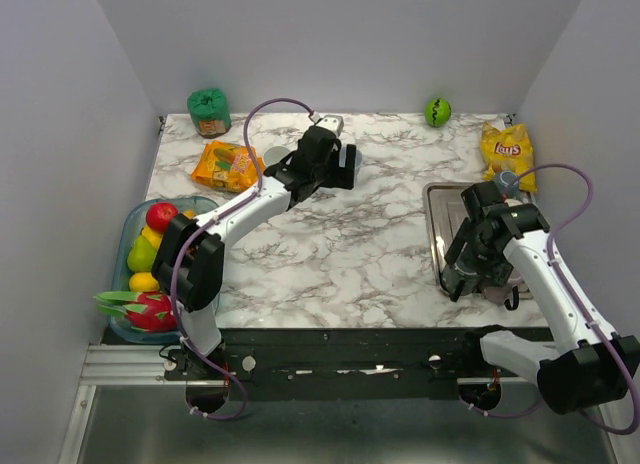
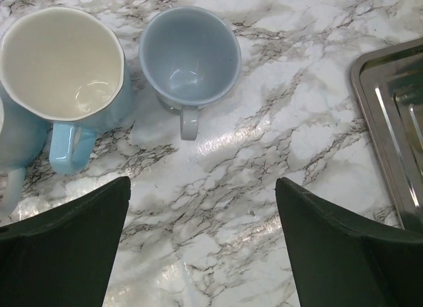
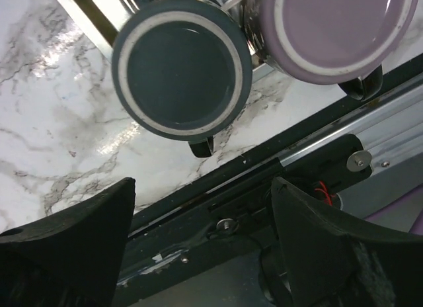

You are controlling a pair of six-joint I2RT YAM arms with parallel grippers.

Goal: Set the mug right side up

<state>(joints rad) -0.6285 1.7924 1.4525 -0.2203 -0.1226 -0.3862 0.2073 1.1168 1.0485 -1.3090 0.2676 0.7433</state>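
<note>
Next, my right gripper needs to lower its open fingers astride the dark teal mug's handle and close them, since that handle should jut below it, clear of the purple mug.
In the right wrist view a dark teal mug stands upside down, base up, its handle toward the table's front edge. A purple mug stands upside down beside it. Both sit at the near end of the metal tray. My right gripper is open and empty, above and just in front of them; in the top view the arm hides the mugs. My left gripper is open and empty at the back of the table, near an upright grey-blue mug and an upright light blue mug.
The tray lies at the right. A fruit bowl sits at the left front. An orange packet, a green bundle, a green ball and a yellow chips bag lie along the back.
</note>
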